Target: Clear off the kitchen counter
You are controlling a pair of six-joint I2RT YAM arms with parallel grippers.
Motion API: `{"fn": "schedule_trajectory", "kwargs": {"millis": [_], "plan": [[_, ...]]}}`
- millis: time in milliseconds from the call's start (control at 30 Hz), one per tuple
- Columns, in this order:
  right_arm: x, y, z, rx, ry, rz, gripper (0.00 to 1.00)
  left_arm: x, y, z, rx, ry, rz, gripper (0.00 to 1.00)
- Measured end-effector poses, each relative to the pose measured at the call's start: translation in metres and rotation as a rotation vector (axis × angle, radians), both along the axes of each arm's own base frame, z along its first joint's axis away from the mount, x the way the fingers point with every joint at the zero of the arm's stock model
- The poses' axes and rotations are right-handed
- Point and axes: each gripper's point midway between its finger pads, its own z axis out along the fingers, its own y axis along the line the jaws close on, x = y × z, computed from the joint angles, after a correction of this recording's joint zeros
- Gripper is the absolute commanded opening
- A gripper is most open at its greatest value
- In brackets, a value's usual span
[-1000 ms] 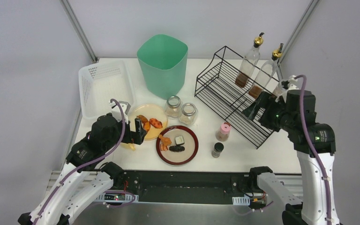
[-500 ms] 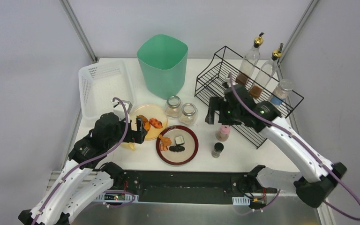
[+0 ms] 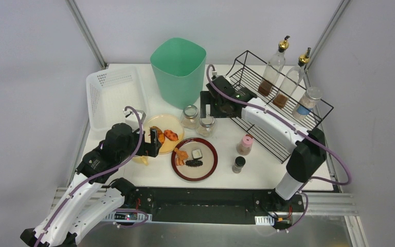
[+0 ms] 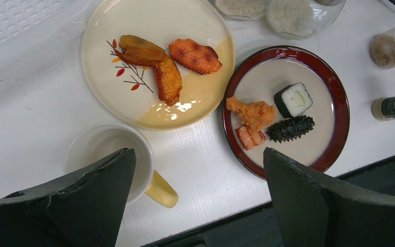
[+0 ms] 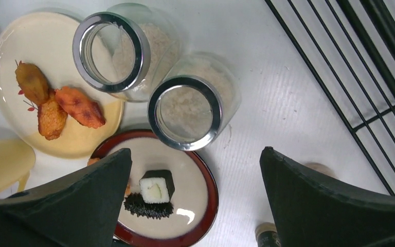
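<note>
The robot's right gripper will next move down around the metal rim of the rack-side jar (image 3: 207, 121) (image 5: 186, 113), since that jar's rim is below the gripper and lines up between its open fingers.
The kitchen counter (image 3: 267, 164) holds a cream plate (image 3: 159, 122) of fried pieces and a red-rimmed plate (image 3: 208, 167) with sushi bits. Behind them stand two glass jars (image 3: 190, 116) (image 3: 206, 124). My left gripper (image 4: 198, 154) hangs open and empty over the cream plate's front rim, between a yellow-handled mug (image 4: 97, 149) and the red-rimmed plate (image 4: 334, 103). My right gripper (image 5: 195, 152) hovers open above the two jars (image 5: 110, 51) (image 5: 185, 110), holding nothing. In the top view it sits by the rack's left end (image 3: 210, 105).
A green bin (image 3: 179, 71) and a white basket (image 3: 115, 95) stand at the back. A black wire rack (image 3: 257, 116) on the right carries two oil bottles and a jar (image 3: 307, 102) with a blue label. A pink-capped shaker (image 3: 245, 144) and a dark-capped one (image 3: 238, 164) stand in front of it.
My right arm has swung left from the rack's right end to above the two jars, leaving the blue-labelled jar on the rack. The left arm has barely moved.
</note>
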Motion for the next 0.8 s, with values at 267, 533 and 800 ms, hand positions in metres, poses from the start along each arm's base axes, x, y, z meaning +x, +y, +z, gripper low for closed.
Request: {"fn": "schedule_trajectory", "kwargs": {"millis": [267, 533, 800], "plan": [[0.017, 0.028, -0.025, -0.038, 0.029, 0.020, 0.99, 0.000, 0.000, 0.001, -0.001, -0.002, 0.000, 1.00], [0.021, 0.043, -0.048, -0.104, 0.040, 0.046, 0.99, -0.001, 0.001, 0.003, -0.007, -0.012, 0.000, 0.99], [0.023, 0.038, -0.050, -0.125, 0.027, 0.032, 0.99, -0.001, 0.001, 0.003, -0.007, -0.012, 0.000, 1.00]]}}
